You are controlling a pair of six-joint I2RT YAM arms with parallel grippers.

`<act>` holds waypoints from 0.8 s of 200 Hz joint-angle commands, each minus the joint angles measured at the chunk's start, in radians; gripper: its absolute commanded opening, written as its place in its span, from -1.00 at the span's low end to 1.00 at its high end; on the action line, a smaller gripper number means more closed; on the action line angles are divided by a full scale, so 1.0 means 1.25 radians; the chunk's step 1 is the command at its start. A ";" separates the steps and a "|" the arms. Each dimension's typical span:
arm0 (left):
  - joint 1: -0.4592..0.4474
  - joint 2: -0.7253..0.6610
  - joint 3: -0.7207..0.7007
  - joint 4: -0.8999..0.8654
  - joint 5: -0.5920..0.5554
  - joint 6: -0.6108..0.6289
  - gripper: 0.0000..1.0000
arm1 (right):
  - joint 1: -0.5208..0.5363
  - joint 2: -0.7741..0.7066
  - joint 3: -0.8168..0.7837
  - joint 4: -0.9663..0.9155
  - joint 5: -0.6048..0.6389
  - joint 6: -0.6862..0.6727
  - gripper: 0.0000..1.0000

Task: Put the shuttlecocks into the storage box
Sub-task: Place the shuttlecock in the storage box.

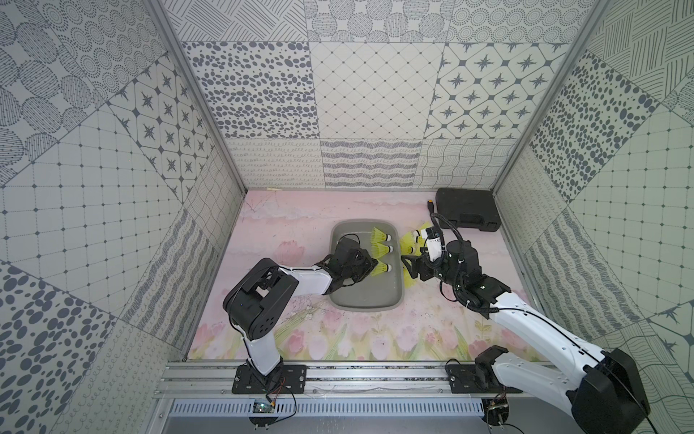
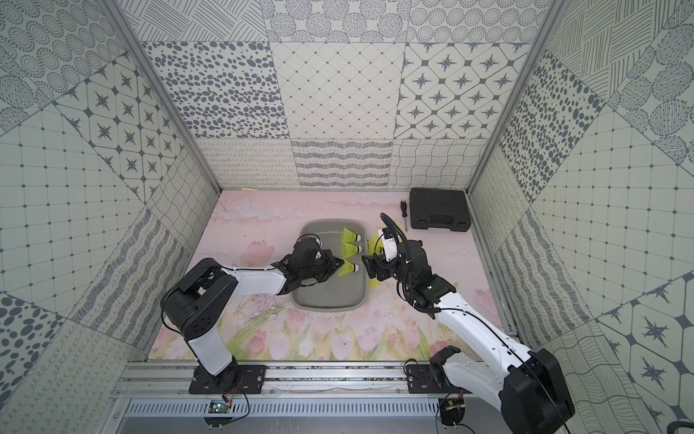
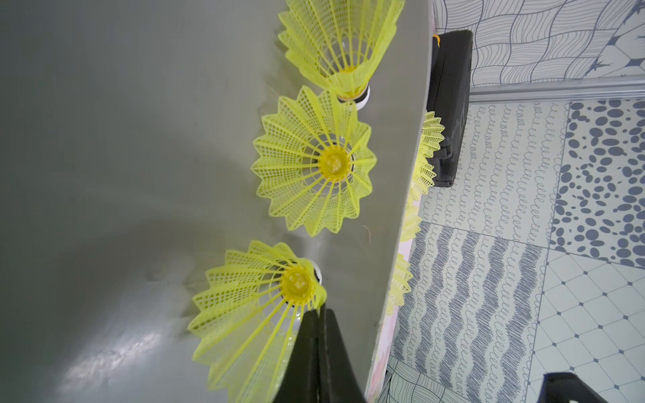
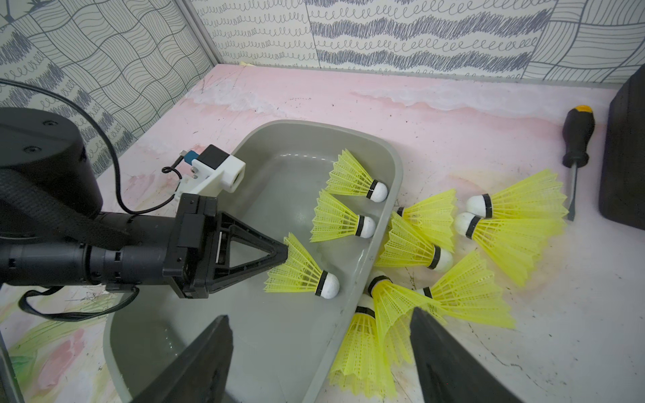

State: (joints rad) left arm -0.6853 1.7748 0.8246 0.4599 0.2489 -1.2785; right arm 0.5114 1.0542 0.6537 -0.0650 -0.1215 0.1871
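Observation:
I need to ease my left gripper outward next and let go of the shuttlecock's skirt edge by the nearer loose shuttlecock, where the box's bottom is bare.
The grey storage box (image 1: 360,305) (image 2: 330,305) lies mid-table. Three yellow shuttlecocks are inside it by its right wall: two lie loose (image 1: 381,236) (image 4: 352,181), (image 4: 340,221). My left gripper (image 1: 373,265) (image 3: 321,310) (image 4: 284,253) is shut on the skirt edge of the third shuttlecock (image 1: 382,269) (image 3: 251,303) (image 4: 300,272). Several more shuttlecocks (image 1: 407,243) (image 4: 516,209) lie heaped on the table just right of the box. My right gripper (image 1: 407,268) (image 2: 370,266) (image 4: 320,315) is open, hovering by the box's right wall above the heap, with nothing (image 4: 363,349) between its fingers.
A black ribbed hard case (image 1: 467,210) (image 2: 439,208) sits in the back right corner. A screwdriver (image 2: 404,212) (image 4: 576,146) lies between it and the shuttlecock heap. Patterned walls close in three sides.

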 commanded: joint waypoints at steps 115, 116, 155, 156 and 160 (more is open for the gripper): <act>-0.003 0.053 0.055 0.009 0.002 0.008 -1.00 | 0.004 0.008 -0.011 0.007 0.010 -0.017 0.70; -0.003 0.053 0.055 0.008 0.003 0.009 -1.00 | 0.004 0.008 -0.011 0.007 0.010 -0.017 0.70; -0.001 0.054 0.073 -0.013 0.000 0.029 -1.00 | 0.004 0.007 -0.010 0.000 0.014 -0.018 0.70; -0.001 0.054 0.074 -0.014 0.000 0.030 -1.00 | 0.004 0.007 -0.011 -0.001 0.015 -0.018 0.70; 0.000 0.054 0.073 -0.015 0.000 0.031 -1.00 | 0.004 0.007 -0.010 -0.001 0.014 -0.018 0.70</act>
State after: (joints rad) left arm -0.6865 1.8389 0.8932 0.4599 0.2523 -1.2823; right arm 0.5114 1.0542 0.6521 -0.0750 -0.1177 0.1753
